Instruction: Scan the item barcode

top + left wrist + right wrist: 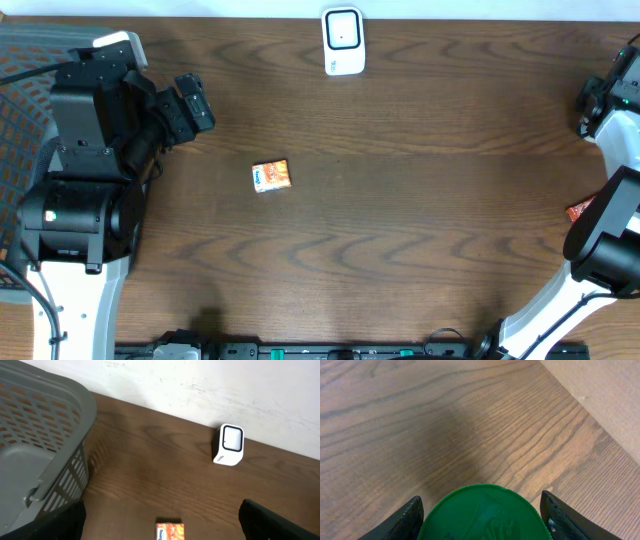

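Next, my right gripper lowers the green-lidded container down onto the bare wood near the red object below it and releases, since that spot is empty.
A round container with a green ridged lid fills the gap between my right gripper's black fingers, which are shut on its sides. From overhead that gripper hangs at the table's far right edge, and the container is hidden there. The white barcode scanner stands at the back middle, also seen as the scanner in the left wrist view. A small orange box lies flat at mid-table. My left gripper is wide open and empty, hovering left of and behind the orange box.
A grey slatted basket stands at the left, close beside the left arm; from overhead the basket lies partly under the arm. A red object peeks out by the right arm's elbow.
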Controlling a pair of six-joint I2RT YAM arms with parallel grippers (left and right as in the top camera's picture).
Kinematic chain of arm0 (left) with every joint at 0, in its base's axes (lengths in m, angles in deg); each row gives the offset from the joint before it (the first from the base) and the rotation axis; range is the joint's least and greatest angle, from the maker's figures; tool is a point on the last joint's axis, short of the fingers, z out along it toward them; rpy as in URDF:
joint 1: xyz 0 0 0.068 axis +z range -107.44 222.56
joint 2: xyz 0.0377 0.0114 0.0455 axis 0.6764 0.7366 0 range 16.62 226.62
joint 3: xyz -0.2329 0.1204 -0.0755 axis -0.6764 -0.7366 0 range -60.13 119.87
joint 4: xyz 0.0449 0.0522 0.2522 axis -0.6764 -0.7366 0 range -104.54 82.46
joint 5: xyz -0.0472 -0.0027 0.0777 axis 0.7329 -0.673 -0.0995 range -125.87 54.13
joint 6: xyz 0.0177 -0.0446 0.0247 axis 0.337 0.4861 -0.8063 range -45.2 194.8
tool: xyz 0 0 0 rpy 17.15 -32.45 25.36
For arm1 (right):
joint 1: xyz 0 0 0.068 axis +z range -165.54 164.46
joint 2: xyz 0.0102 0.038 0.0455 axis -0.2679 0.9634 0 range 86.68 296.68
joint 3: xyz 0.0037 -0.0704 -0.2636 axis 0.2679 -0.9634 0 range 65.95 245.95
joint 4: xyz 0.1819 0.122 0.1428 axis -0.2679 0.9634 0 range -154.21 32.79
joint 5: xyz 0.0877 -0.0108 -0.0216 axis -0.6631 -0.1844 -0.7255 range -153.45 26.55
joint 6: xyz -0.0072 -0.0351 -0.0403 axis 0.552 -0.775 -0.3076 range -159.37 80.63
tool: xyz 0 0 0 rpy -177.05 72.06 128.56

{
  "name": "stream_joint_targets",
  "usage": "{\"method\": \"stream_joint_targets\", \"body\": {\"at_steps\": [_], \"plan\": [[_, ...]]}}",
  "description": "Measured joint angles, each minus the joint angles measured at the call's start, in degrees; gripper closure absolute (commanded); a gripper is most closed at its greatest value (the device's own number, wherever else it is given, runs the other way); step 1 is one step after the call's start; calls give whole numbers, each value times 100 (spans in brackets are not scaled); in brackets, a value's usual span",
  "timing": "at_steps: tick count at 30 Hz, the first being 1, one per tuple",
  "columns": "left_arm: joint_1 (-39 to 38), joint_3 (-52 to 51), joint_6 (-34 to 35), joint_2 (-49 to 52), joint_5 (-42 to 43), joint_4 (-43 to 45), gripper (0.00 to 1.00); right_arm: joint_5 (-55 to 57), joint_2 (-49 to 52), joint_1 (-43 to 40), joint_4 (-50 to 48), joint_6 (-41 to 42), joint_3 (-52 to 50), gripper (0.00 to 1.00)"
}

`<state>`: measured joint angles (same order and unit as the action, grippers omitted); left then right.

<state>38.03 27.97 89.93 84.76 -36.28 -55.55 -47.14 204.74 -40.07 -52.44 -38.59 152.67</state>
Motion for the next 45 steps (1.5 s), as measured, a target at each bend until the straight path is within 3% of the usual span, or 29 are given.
{"method": "stream_joint_targets", "body": {"at_steps": [6, 13, 23, 36, 45], "plan": [[0, 0, 0, 0, 2, 2, 2, -7, 0, -151, -791, 26, -708, 51], [0, 0, 0, 0, 2, 0, 2, 22, -4, -278, -1788, 352, -1268, 32], [0, 0, 0, 0, 2, 2, 2, -28, -234, -278, -1478, 518, -1421, 2], [0, 0, 0, 0, 0, 0, 2, -450, -2728, -278, 411, 970, -1421, 1], [0, 0, 0, 0, 0, 2, 2, -1773, -3209, -61, 1663, 1714, -1416, 1]]}}
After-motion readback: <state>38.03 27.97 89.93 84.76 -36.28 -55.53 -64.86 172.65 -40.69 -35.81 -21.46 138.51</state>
